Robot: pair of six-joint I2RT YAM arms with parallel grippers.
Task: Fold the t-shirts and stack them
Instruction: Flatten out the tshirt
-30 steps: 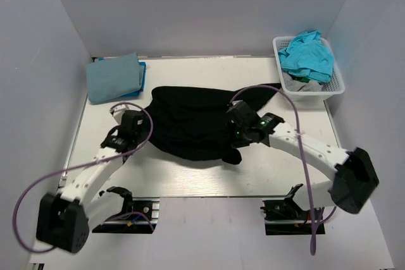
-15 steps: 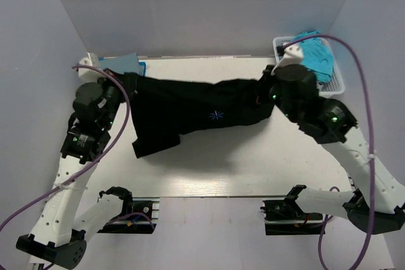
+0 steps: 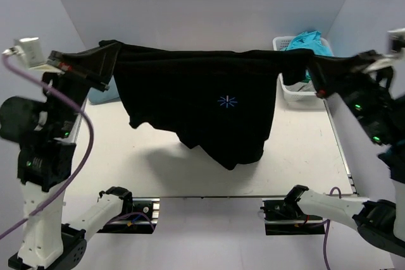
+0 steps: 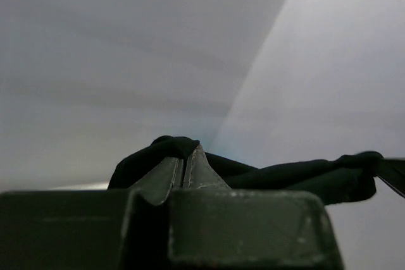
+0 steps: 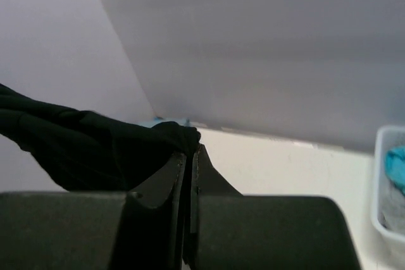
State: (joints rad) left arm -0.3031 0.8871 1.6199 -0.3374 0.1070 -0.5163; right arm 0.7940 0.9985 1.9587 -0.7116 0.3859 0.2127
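Note:
My left gripper should next swing outward and down to the tabletop beside the light blue t-shirt (image 3: 101, 95) and let go, because the black t-shirt hangs stretched above the table.
The large black t-shirt (image 3: 202, 102) hangs stretched in the air between both grippers, high above the table, its hem drooping low at the middle right. My left gripper (image 3: 101, 55) is shut on its left corner; in the left wrist view the cloth (image 4: 166, 148) bunches at the shut fingertips (image 4: 187, 156). My right gripper (image 3: 311, 66) is shut on the right corner, with cloth (image 5: 114, 140) pinched at the tips (image 5: 190, 151). A folded light blue t-shirt (image 3: 101, 95) lies at the table's back left, mostly hidden behind the left arm. Turquoise t-shirts (image 3: 308, 40) lie in the basket.
The white slotted basket (image 3: 294, 92) stands at the back right, partly behind the hanging shirt. White walls enclose the table (image 3: 158, 165) on three sides. Both arm bases (image 3: 120, 210) are bolted at the near edge.
Both grippers have lifted the black shirt off the table and pulled apart, from crumpled a second ago to hanging spread out high in the air.

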